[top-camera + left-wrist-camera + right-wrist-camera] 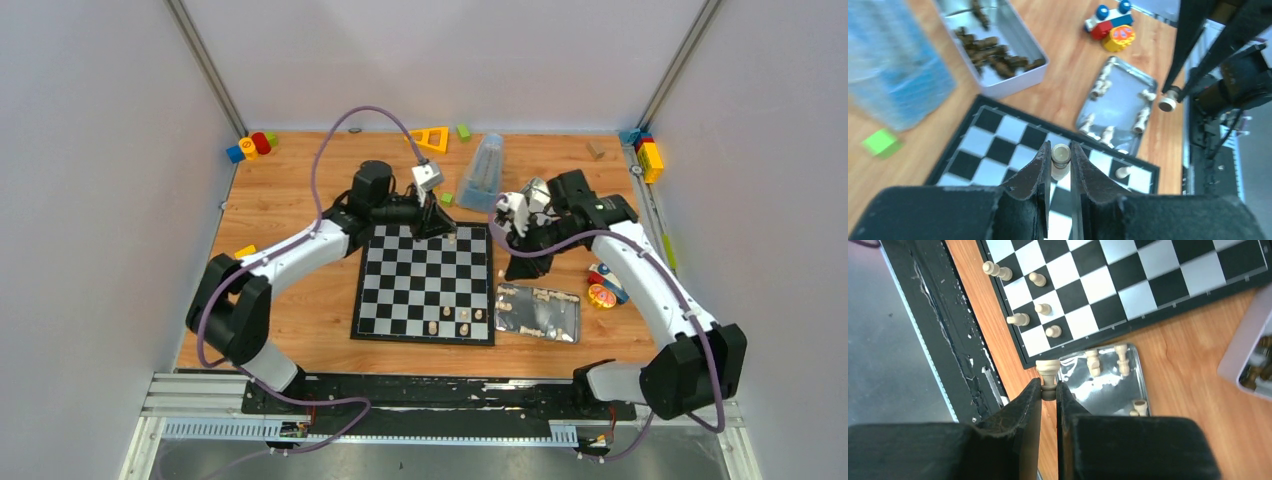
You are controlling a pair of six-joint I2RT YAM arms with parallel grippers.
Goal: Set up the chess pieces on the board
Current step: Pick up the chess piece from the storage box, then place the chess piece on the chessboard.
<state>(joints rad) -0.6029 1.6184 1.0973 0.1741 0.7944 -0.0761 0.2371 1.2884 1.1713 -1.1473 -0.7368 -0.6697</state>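
Note:
I will swing my right gripper left in the top view, over the empty light square beside the inner pale chess pieces, lower and release.
The board (425, 285) lies flat in the middle of the table, with several pale chess pieces (463, 320) standing in its near right corner. My left gripper (1061, 150) is shut on a pale chess piece (1060, 159), held upright over the board's far edge. My right gripper (1048, 387) is shut on the neck of another pale chess piece (1047, 369). It hangs by the far left corner of a shiny tin lid (1103, 387), where more pale pieces (1093, 362) lie. In the top view the right gripper (525, 258) is just right of the board.
An open tin (1013, 75) of dark pieces sits beyond the board's far right corner. A blue translucent container (483, 170) stands behind the board, with a green block (880, 142) near it. A colourful toy (603, 287) lies right of the lid. Bright blocks (250, 147) lie along the back corners.

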